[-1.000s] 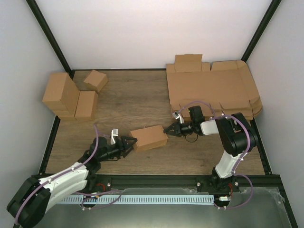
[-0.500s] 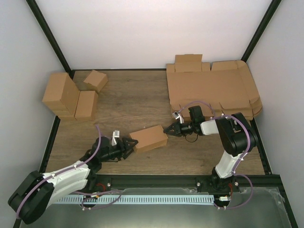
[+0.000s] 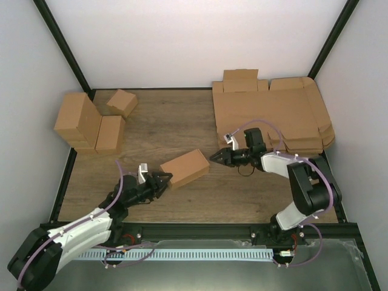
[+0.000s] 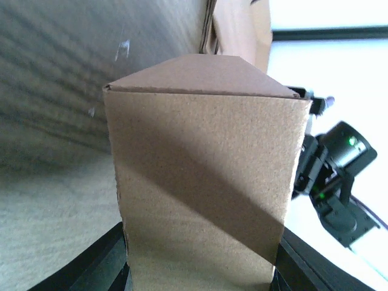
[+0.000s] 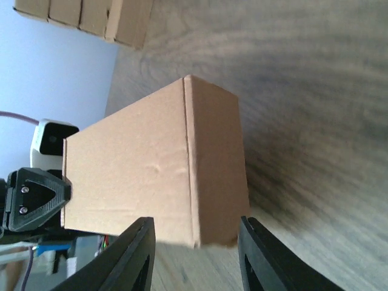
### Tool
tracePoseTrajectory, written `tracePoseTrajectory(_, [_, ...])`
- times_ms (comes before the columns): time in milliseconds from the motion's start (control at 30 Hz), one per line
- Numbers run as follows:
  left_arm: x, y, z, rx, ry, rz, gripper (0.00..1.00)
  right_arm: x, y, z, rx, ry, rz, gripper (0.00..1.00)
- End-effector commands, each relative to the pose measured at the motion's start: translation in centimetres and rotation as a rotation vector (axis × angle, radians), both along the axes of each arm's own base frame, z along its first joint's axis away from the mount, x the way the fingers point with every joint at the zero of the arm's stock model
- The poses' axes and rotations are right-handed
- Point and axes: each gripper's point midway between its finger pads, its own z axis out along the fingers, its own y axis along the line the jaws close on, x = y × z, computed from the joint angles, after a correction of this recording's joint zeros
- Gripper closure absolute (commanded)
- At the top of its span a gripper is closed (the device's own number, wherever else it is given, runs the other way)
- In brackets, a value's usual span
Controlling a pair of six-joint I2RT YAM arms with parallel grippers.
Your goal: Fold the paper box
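My left gripper will move outward and to its left in the top view, over the lower folded box's bare top, to let go of the closed box.
The paper box is a closed, long brown cardboard block lying slantwise at the table's middle front. My left gripper grips its near-left end. In the left wrist view the paper box fills the gap between the black fingers, which press against both its sides. My right gripper hangs just off the box's right end, open. In the right wrist view the box lies ahead of the right gripper, and the spread fingers do not touch it.
A thick pile of flat cardboard sheets fills the back right corner, close behind the right arm. Several folded brown boxes stand at the back left, with a smaller one beside them. A black frame rail runs along the table's near edge.
The right gripper has opened, let go of the box's right end and drawn back a little. The box has swung in the left gripper, its right end now farther from the arms.
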Motion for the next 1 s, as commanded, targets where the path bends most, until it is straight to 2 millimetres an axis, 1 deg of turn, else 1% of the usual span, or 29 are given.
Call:
tracePoseTrajectory(0, [3.0, 1.9, 3.6, -0.034, -0.112, 0.176, 0.54, 3.0, -0.6, 5.2, -0.027, -0.147, -0.098, 0.60])
tracePoseTrajectory(67, [4.2, 3.7, 4.2, -0.013, -0.138, 0.271, 0.56, 3.4, -0.9, 7.0, -0.033, -0.192, -0.129, 0.59])
tracePoseTrajectory(167, [5.7, 7.0, 4.7, 0.016, -0.163, 0.434, 0.57, 3.8, -1.4, 9.4, -0.037, -0.258, -0.170, 0.59])
tracePoseTrajectory(200, [6.1, 8.2, 4.8, 0.026, -0.167, 0.496, 0.56, 3.8, -1.5, 10.0, -0.038, -0.276, -0.180, 0.59])
tracePoseTrajectory(300, [6.6, 11.7, 5.6, 0.019, -0.203, 0.666, 0.56, 3.4, -1.9, 10.9, -0.041, -0.301, -0.193, 0.59])
tracePoseTrajectory(400, [6.6, 14.8, 6.4, -0.005, -0.243, 0.806, 0.57, 2.8, -2.1, 10.8, -0.045, -0.302, -0.185, 0.59])
tracePoseTrajectory(467, [6.6, 16.3, 7.0, -0.013, -0.271, 0.868, 0.57, 2.4, -2.1, 10.6, -0.048, -0.296, -0.178, 0.59])
tracePoseTrajectory(600, [6.9, 19.1, 7.0, 0.014, -0.296, 0.962, 0.57, 1.8, -2.1, 10.3, -0.037, -0.287, -0.166, 0.60])
tracePoseTrajectory(767, [7.3, 21.6, 6.9, 0.045, -0.324, 1.043, 0.56, 1.4, -2.0, 10.4, -0.024, -0.285, -0.157, 0.60])
tracePoseTrajectory(867, [7.5, 22.7, 7.1, 0.065, -0.332, 1.069, 0.55, 1.0, -2.1, 10.4, -0.021, -0.291, -0.158, 0.60])
tracePoseTrajectory(967, [7.9, 23.4, 6.8, 0.059, -0.330, 1.073, 0.55, 0.6, -2.0, 10.2, -0.016, -0.285, -0.142, 0.60])
